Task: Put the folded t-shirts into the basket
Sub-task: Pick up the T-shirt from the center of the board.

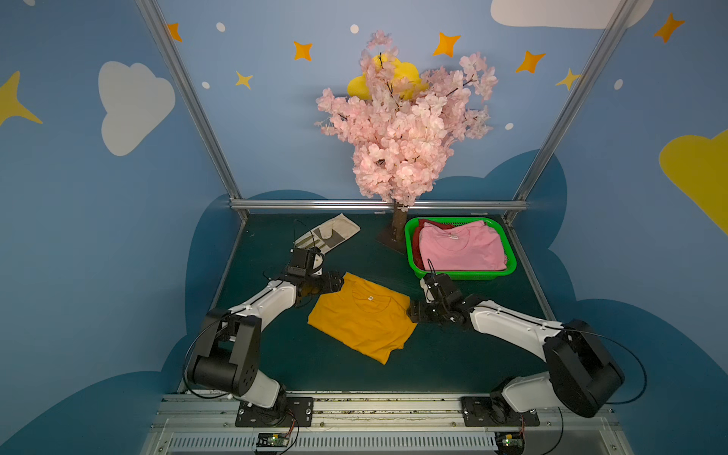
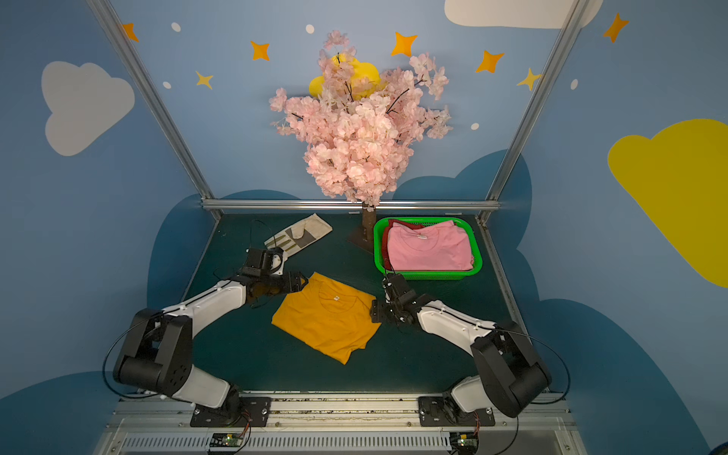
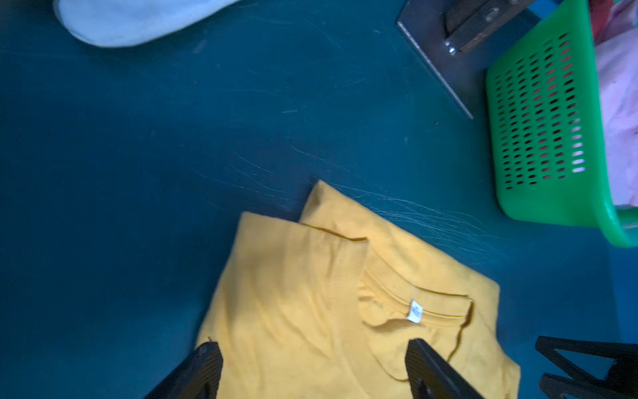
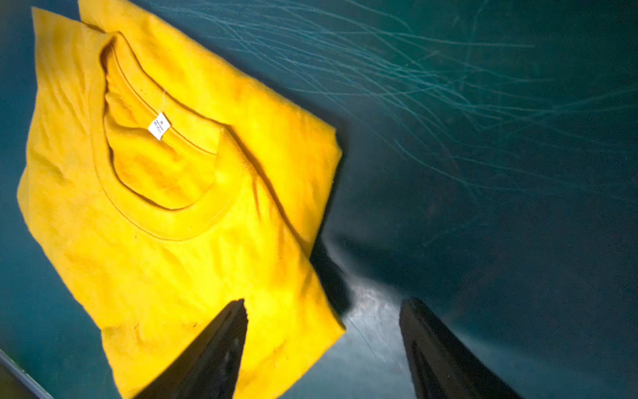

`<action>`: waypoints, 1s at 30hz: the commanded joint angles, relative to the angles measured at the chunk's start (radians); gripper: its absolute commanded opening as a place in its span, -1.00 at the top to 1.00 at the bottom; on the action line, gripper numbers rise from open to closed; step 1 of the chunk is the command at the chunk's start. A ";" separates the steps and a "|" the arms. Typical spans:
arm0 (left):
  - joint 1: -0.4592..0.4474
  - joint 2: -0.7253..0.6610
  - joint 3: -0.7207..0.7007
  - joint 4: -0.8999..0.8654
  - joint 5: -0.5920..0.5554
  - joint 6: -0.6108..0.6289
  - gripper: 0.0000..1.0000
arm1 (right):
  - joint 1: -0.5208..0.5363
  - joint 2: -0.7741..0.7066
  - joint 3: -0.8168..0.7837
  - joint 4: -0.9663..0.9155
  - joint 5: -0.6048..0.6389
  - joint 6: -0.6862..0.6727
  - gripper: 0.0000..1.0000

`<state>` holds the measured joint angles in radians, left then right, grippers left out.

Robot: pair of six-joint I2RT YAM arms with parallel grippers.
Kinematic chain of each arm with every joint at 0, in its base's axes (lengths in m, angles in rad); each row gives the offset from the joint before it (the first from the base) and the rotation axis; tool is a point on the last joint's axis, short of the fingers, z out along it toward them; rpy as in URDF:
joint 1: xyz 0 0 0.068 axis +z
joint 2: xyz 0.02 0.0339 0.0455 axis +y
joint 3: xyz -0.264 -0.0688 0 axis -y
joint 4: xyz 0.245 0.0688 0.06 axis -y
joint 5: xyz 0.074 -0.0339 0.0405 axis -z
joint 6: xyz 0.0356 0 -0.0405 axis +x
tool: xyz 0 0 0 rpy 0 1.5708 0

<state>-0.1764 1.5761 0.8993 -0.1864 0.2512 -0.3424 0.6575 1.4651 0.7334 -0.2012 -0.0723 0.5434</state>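
My left gripper moves down next onto the shirt's edge at its far corner [image 1: 346, 279] nearest the glove and closes, since the shirt lies flat below my spread fingers.
A mustard yellow folded t-shirt [image 1: 362, 315] [image 2: 327, 315] lies flat in the middle of the table, neck label up. My left gripper [image 1: 338, 281] [image 3: 312, 349] is at the shirt's far left corner, open, with the shirt [image 3: 310, 311] under its spread fingers. My right gripper [image 1: 411, 311] [image 4: 326, 304] is open at the shirt's right edge. One of its fingers is over the cloth [image 4: 172, 207] and the other over bare table. The green basket [image 1: 465, 273] [image 2: 429, 274] at the back right holds a pink shirt [image 1: 461, 246] on top of a dark red one [image 1: 433, 225].
A beige-and-grey glove [image 1: 329, 235] [image 3: 131, 20] lies at the back left of the table. A pink blossom tree on a metal base plate [image 1: 394, 236] [image 3: 435, 51] stands right beside the basket's left side. Aluminium frame rails edge the table.
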 commanded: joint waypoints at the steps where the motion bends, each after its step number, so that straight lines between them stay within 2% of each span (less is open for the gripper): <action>1: 0.030 0.083 0.092 -0.087 0.098 0.113 -0.75 | 0.023 0.053 0.034 0.055 -0.002 0.022 -0.43; 6: 0.041 0.189 0.161 -0.115 0.162 0.151 -0.75 | 0.056 0.113 0.035 0.094 -0.005 0.044 -0.32; 15: 0.036 0.321 0.206 -0.117 0.218 0.165 -0.66 | 0.097 0.191 0.058 0.134 0.007 0.063 0.04; 26: 0.013 0.424 0.229 -0.145 0.290 0.170 -0.34 | 0.056 0.225 0.130 0.131 0.006 0.031 0.52; 30: -0.003 0.434 0.229 -0.153 0.286 0.173 -0.10 | 0.017 0.220 0.139 0.139 -0.021 0.017 0.73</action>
<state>-0.1471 1.9461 1.1580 -0.2573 0.5209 -0.1783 0.7017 1.6775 0.8402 -0.0772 -0.0761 0.5804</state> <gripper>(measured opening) 0.559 0.143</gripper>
